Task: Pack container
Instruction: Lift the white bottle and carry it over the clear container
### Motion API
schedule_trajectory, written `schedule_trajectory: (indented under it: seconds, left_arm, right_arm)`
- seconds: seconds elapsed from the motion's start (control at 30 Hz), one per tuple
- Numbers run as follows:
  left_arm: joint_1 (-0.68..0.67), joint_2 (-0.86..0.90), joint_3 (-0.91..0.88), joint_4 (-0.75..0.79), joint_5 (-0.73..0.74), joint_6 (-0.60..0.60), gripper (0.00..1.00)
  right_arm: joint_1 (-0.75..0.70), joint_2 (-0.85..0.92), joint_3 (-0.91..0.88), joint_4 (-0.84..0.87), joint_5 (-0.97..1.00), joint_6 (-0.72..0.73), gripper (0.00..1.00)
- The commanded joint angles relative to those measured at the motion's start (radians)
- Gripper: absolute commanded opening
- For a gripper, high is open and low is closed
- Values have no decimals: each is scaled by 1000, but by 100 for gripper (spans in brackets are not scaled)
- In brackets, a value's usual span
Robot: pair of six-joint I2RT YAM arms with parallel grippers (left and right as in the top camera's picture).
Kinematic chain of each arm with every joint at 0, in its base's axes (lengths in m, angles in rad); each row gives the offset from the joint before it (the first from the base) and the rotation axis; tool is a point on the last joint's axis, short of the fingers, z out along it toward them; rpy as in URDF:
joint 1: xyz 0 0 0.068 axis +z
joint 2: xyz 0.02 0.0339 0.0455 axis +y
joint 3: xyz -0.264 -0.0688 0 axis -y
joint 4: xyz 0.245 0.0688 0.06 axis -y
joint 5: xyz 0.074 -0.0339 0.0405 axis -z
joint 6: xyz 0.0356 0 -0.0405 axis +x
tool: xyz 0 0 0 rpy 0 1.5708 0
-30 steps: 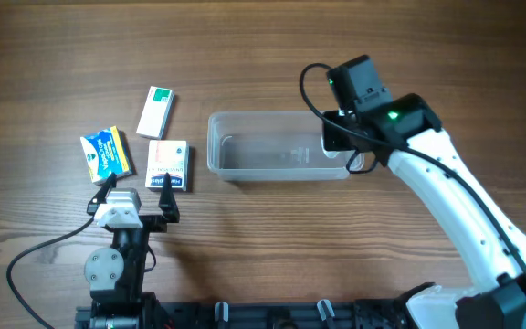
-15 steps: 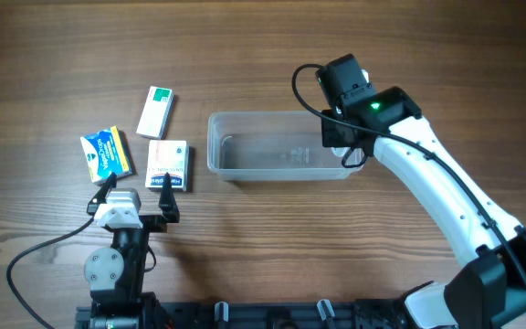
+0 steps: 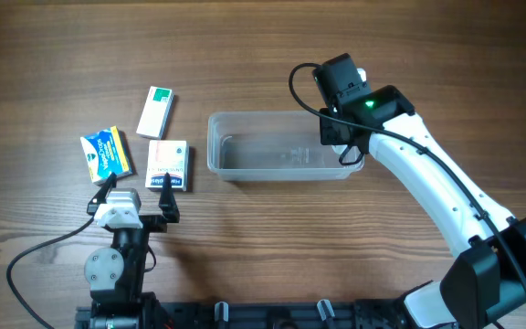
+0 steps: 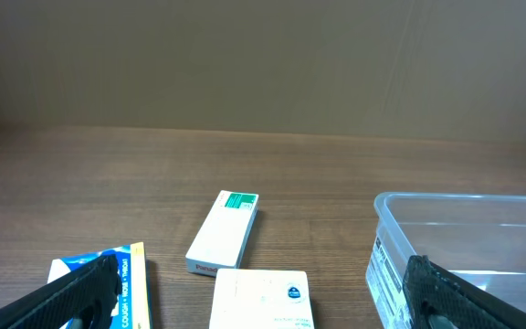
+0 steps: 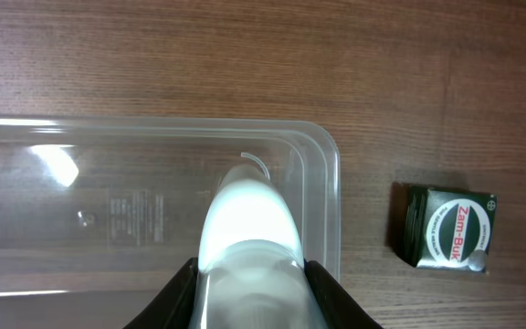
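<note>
I will next bring the white bottle down with my right gripper into the end of the container nearest the Zam-Buk box, to release the bottle there.
The clear plastic container point(image 3: 277, 155) lies mid-table; it also shows in the right wrist view point(image 5: 329, 183) and the left wrist view point(image 4: 464, 247). My right gripper point(image 5: 249, 285) is shut on a white bottle point(image 5: 249, 224) and holds it above the container's right end, under the arm point(image 3: 341, 146) in the overhead view. My left gripper point(image 3: 135, 194) is open and empty, just in front of a white box point(image 3: 169, 164), which also shows in the left wrist view point(image 4: 261, 297).
A white and green box point(image 3: 155, 111) and a blue and yellow box point(image 3: 106, 153) lie left of the container. A dark green Zam-Buk box point(image 5: 446, 227) sits on the table right of the container.
My right arm has moved a little left and away with the white bottle, further over the container's right end. The left arm has not moved.
</note>
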Motion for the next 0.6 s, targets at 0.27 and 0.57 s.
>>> schedule_trajectory:
  seconds: [0.27, 0.57]
  left_arm:
    - [0, -7, -5, -4, 12, 15, 100]
    - [0, -7, -5, -4, 12, 15, 100]
  right_arm:
    - [-21, 8, -48, 27, 35, 33, 25]
    - [-37, 8, -48, 22, 31, 60, 25]
